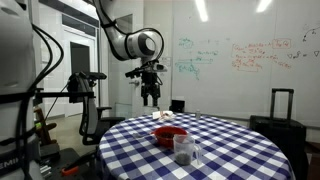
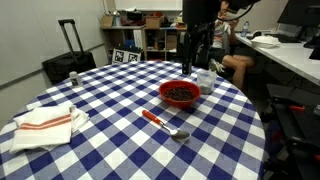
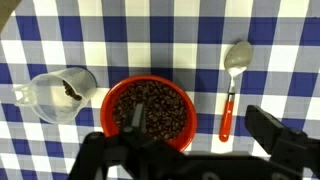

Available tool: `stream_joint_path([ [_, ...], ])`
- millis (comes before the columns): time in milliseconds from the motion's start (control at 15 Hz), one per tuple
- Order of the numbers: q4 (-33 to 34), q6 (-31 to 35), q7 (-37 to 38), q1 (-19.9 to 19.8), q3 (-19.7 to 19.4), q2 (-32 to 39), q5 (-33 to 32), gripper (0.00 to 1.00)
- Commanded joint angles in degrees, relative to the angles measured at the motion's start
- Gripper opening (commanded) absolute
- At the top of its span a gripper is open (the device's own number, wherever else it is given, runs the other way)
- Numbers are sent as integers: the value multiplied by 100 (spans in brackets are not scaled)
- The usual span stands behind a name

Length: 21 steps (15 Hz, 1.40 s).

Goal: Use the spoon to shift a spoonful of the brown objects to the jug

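My gripper will go down open, toward the right in the wrist view, onto the handle's loose end (image 2: 149,115) (image 3: 226,128), because the spoon's red handle lies bare beside the red bowl.
The spoon (image 3: 232,85) has a red handle and a silver bowl. It lies on the checked cloth to the left of the red bowl (image 3: 150,112) of brown objects, and shows in an exterior view (image 2: 165,124). The small clear jug (image 3: 60,93) stands right of the bowl with some brown pieces inside. It also shows in both exterior views (image 1: 183,149) (image 2: 205,78). My gripper (image 3: 200,135) is open and empty. It hangs high above the bowl and spoon in both exterior views (image 1: 150,98) (image 2: 195,58).
The round table (image 2: 110,150) has a blue-and-white checked cloth. A folded white towel with orange stripes (image 2: 45,122) lies near its edge. A black suitcase (image 2: 68,62) and shelves stand beyond the table. A seated person (image 2: 235,55) is close behind it.
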Motion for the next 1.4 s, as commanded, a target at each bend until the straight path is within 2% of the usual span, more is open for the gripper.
stream_joint_path([
  [0, 797, 177, 396, 190, -198, 1028, -145, 100],
  [533, 2356, 25, 387, 560, -571, 2483, 491, 100],
  [867, 2907, 74, 466, 856, -723, 3039, 621, 100],
  [1333, 3325, 239, 419, 935, -874, 3746, 769, 100],
])
